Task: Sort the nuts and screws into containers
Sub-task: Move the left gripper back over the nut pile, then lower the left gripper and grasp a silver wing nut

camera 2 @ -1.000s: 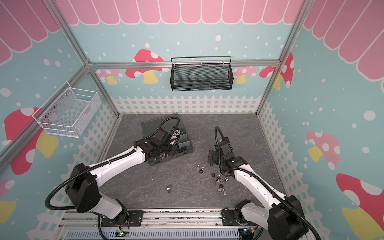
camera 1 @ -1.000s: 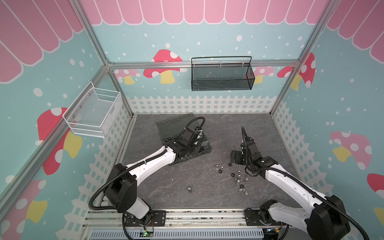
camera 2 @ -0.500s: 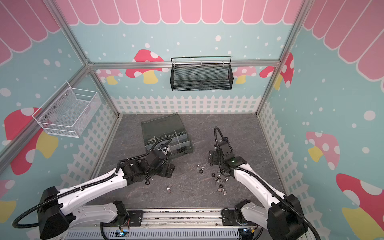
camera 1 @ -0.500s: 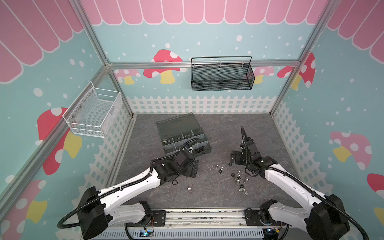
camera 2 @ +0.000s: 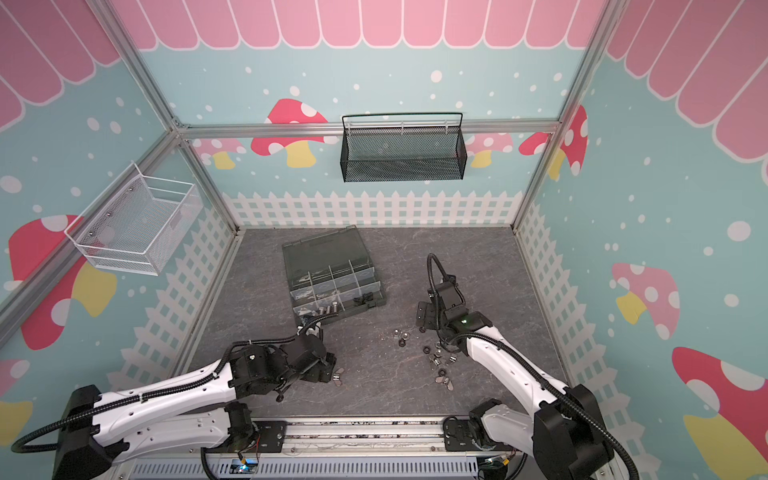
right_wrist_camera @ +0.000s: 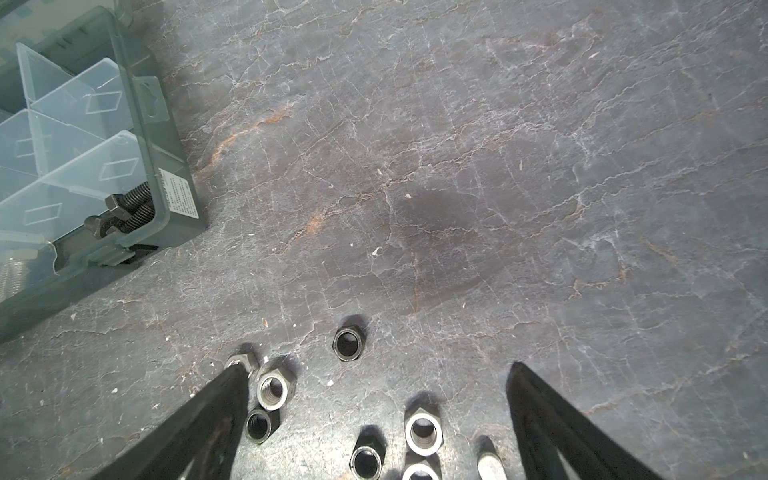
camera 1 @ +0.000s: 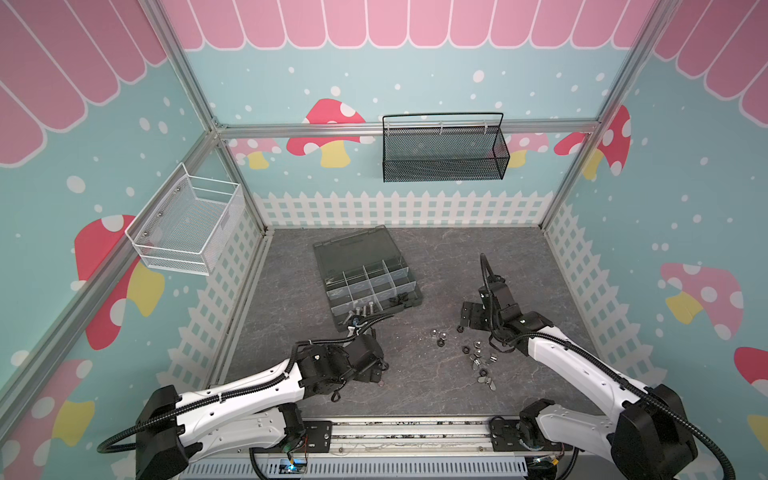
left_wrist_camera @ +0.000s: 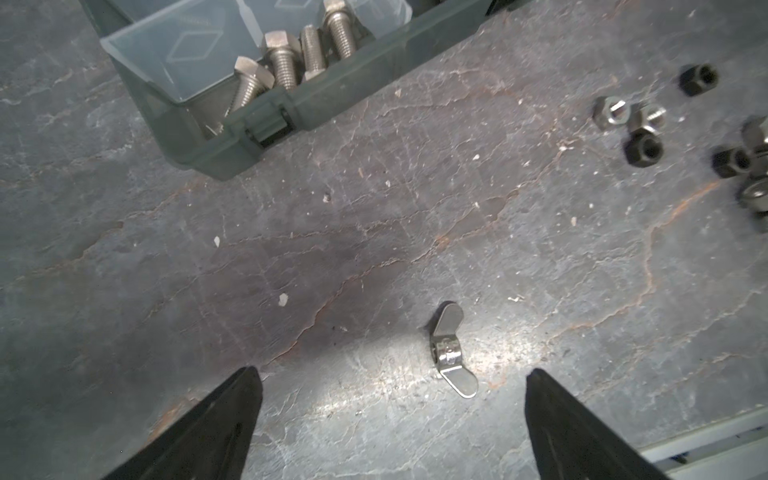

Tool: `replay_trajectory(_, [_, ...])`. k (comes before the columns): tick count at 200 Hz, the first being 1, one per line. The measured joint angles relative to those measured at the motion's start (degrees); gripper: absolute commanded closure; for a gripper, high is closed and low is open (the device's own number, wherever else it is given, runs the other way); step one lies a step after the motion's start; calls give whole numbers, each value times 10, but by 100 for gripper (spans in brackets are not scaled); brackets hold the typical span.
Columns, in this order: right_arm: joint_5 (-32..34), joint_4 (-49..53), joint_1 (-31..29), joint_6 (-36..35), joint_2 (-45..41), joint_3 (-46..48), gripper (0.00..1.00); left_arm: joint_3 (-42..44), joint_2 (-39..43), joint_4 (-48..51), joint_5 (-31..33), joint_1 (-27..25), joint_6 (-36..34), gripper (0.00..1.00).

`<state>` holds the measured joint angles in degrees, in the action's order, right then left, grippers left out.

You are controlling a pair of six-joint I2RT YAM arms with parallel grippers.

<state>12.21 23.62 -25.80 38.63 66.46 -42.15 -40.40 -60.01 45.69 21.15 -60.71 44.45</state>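
My left gripper will next move down and sideways to close on the middle of the silver wing nut [camera 2: 336, 377] [left_wrist_camera: 451, 351]. The nut lies below my gripper, nearer one of its fingers.
The dark-grey organizer box [camera 1: 409, 302] lies open, its containers [camera 2: 332, 282] split by clear dividers. Silver screws [left_wrist_camera: 286, 62] fill a front compartment and black screws [right_wrist_camera: 129, 212] lie in the corner one. Silver and black nuts [camera 1: 478, 353] are scattered on the floor to the right of the box. My left gripper [left_wrist_camera: 392, 372] is open low over the floor, a silver wing nut [left_wrist_camera: 451, 351] lying loose between its fingers, nearer one of them. My right gripper [right_wrist_camera: 374, 368] is open over the nuts, with a black nut [right_wrist_camera: 348, 344] just ahead and a silver nut [right_wrist_camera: 423, 432] between the fingers.
The box lid [camera 1: 353, 249] lies flat behind the compartments. A white wire basket [camera 1: 187, 226] hangs on the left wall and a black mesh basket [camera 1: 444, 149] on the back wall. A metal rail [camera 1: 395, 432] runs along the front edge.
My left arm has pulled back from the box to the front of the floor, over the wing nut, and its jaws have opened. The right arm has not moved.
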Motion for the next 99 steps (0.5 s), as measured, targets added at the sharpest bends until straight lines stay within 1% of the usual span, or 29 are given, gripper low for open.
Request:
replay_trajectory(40, [3, 0, 0, 0, 6, 0, 2, 0, -61, -3, 10, -7, 0, 1])
replay_trajectory(68, [3, 0, 0, 0, 11, 0, 2, 0, -86, -22, -4, -8, -6, 8])
replay_trajectory(99, [4, 0, 0, 0, 11, 0, 2, 0, -120, -55, -42, -10, -14, 18])
